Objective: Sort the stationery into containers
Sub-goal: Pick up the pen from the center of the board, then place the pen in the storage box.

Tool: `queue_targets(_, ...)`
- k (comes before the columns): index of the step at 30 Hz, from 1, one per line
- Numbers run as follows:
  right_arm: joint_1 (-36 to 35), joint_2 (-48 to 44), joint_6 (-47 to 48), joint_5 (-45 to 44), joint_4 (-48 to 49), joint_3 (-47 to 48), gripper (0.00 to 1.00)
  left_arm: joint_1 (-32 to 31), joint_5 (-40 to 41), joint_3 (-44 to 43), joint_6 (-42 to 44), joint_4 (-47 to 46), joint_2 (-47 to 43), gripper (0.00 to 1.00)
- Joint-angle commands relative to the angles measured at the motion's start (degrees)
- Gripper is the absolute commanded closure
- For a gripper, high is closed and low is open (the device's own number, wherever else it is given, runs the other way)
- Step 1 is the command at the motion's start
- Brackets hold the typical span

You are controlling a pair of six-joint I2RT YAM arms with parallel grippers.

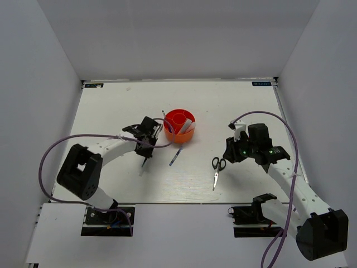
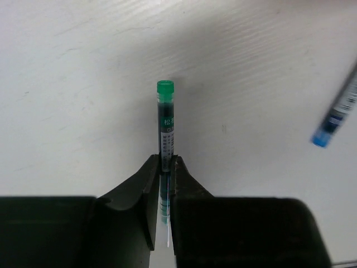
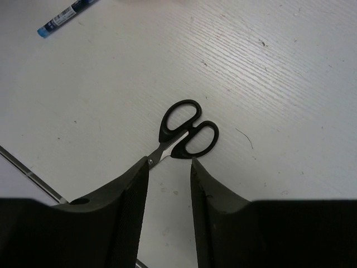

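The dark pen goes up over the container's far part (image 1: 173,115) next for release. The container holding items stands outward of my left gripper, to its right in the top view.
In the left wrist view, a thin dark pen with a green end (image 2: 165,120) is held just above the white table, and my left gripper (image 2: 165,162) is shut on its lower part. From the top view, that gripper (image 1: 146,152) is left of the round orange-red container (image 1: 179,138), which holds a few items. A blue pen (image 1: 175,156) lies loose in front of the container. The black-handled scissors (image 3: 187,131) lie flat on the table. My right gripper (image 3: 170,162) hovers open just behind the handles, with one finger hiding the blades.
The blue pen (image 2: 337,111) lies to the right of the left gripper and shows at the top left of the right wrist view (image 3: 61,18). The table's near edge (image 3: 28,173) runs close beside the scissors. White walls enclose the table on three sides.
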State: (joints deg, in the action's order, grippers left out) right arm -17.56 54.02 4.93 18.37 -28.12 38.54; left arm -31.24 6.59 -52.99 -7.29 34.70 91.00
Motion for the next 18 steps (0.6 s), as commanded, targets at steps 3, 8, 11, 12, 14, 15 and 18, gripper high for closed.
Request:
queue_targets(3,0.42,-0.85,0.34,2.19,1.31,-0.22,0.62,0.22,-2.28,-7.02,-2.38,2.13,-11.1,1.0)
queue_targets(8,0.42,-0.85,0.61,2.02,1.31,-0.31,0.7,0.3,-6.06,-16.42,-3.43,-0.15,-11.99,1.0)
queue_targets(11,0.25,-0.85,0.52,2.11,1.84,-0.31,0.73,0.04,-6.59,-19.95,-2.21,-4.54,-10.94,1.0)
queue_targets(12,0.25,-0.85,0.96,2.02,1.75,-0.49,0.73,-0.04,-6.5,-20.57,-1.77,-5.42,-10.06,1.0)
queue_targets(14,0.42,-0.67,0.52,2.11,2.01,-0.57,0.74,-0.13,-8.69,-22.33,0.43,-10.85,-8.66,1.0)
queue_targets(15,0.42,-0.5,0.52,2.11,2.28,-0.58,0.74,-0.05,-9.13,-22.42,1.04,-14.71,-7.86,1.0)
queue_targets(18,0.51,-0.06,0.52,2.11,2.54,-0.84,0.74,1.09,-12.37,-23.91,2.01,-22.46,-4.8,1.0)
